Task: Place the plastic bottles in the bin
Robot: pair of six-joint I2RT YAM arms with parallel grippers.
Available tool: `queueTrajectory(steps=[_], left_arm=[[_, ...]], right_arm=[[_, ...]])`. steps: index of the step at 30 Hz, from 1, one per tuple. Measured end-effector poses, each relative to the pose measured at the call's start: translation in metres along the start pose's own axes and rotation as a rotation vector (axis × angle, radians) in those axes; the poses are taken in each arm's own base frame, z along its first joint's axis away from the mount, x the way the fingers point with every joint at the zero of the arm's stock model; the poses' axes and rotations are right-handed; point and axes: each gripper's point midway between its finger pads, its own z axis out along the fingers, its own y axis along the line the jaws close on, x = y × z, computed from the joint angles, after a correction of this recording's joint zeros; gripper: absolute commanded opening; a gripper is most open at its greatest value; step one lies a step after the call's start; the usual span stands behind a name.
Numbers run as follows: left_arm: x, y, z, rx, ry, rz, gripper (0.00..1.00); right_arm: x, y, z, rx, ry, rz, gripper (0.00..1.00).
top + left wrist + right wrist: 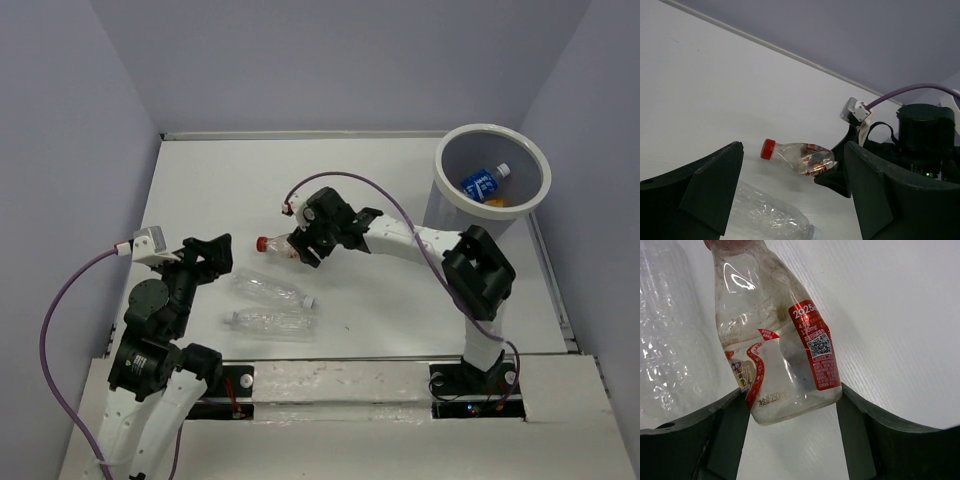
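Observation:
I need to lift my right gripper high over the bin's tall rim next and release the red-capped bottle, because the bin's opening (493, 166) is to the right in the top view.
A red-capped bottle (275, 243) with a reddish label is at mid-table. My right gripper (300, 248) is shut on its base, and both fingers press the bottle's sides in the right wrist view (775, 340). In the left wrist view the bottle (800, 156) lies cap to the left, its base in the right gripper (840, 175). Two clear bottles (270, 290) (270, 321) lie on the table in front of it. My left gripper (215, 255) is open and empty, left of them. The bin (440, 165) stands at the far right, holding a blue-labelled bottle (485, 182) and an orange one (497, 203).
Grey walls close the table at the back and on both sides. The farther clear bottle (765, 215) lies to the right of my left fingers. A purple cable (400, 215) loops over the right arm.

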Motion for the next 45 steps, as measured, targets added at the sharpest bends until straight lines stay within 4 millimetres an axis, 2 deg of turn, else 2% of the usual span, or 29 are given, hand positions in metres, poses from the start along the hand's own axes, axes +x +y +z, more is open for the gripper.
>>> queueTrajectory(steps=[4,10,14,18,21,23,24,26,28,31,32,33,34,35,37,38,42,45], left_arm=[[0.000,-0.001,0.000,0.004,0.002,0.000,0.91],[0.000,0.000,0.000,0.004,0.001,0.000,0.91],[0.000,-0.001,0.000,0.008,0.003,0.000,0.91],[0.000,-0.002,0.000,0.011,0.001,-0.001,0.91],[-0.001,-0.003,0.000,0.021,-0.002,0.000,0.91],[-0.002,-0.004,0.000,0.025,-0.003,0.001,0.91],[-0.002,-0.005,0.000,0.028,-0.003,0.001,0.91],[-0.002,-0.006,0.000,0.033,-0.002,0.003,0.91],[-0.002,-0.007,0.000,0.039,-0.002,0.003,0.91],[-0.002,-0.008,0.000,0.044,-0.001,0.006,0.91],[-0.002,-0.008,0.000,0.045,0.000,0.007,0.91],[-0.002,-0.008,0.000,0.046,0.000,0.007,0.91],[-0.002,-0.008,0.000,0.047,0.000,0.008,0.91],[-0.002,-0.008,0.000,0.047,0.000,0.009,0.91],[-0.002,-0.008,0.000,0.047,0.000,0.010,0.91],[-0.002,-0.008,0.000,0.047,0.000,0.010,0.91],[-0.002,-0.008,0.000,0.047,0.000,0.013,0.91],[-0.003,-0.007,0.000,0.040,-0.004,0.012,0.91]], right_arm=[[-0.014,-0.002,-0.033,0.044,-0.066,0.009,0.37],[-0.040,-0.014,-0.100,0.184,-0.227,0.072,0.37],[-0.051,-0.032,-0.155,0.337,-0.338,0.147,0.36],[-0.069,-0.055,-0.227,0.494,-0.498,0.221,0.35],[-0.073,-0.081,-0.278,0.628,-0.600,0.297,0.36],[-0.066,-0.112,-0.319,0.755,-0.665,0.375,0.36],[-0.062,-0.123,-0.331,0.796,-0.680,0.401,0.36],[-0.043,-0.162,-0.368,0.957,-0.711,0.494,0.36],[-0.024,-0.186,-0.390,1.068,-0.716,0.562,0.36],[0.007,-0.215,-0.410,1.200,-0.699,0.650,0.37],[0.014,-0.219,-0.413,1.223,-0.697,0.666,0.42],[0.024,-0.225,-0.415,1.249,-0.694,0.689,0.65],[0.034,-0.228,-0.414,1.268,-0.687,0.706,0.76],[0.042,-0.229,-0.414,1.286,-0.675,0.718,0.85],[0.055,-0.231,-0.413,1.311,-0.659,0.741,0.93],[0.058,-0.232,-0.414,1.323,-0.653,0.746,0.96],[0.056,-0.228,-0.422,1.327,-0.681,0.746,0.96],[0.044,-0.217,-0.430,1.264,-0.751,0.733,0.88]])
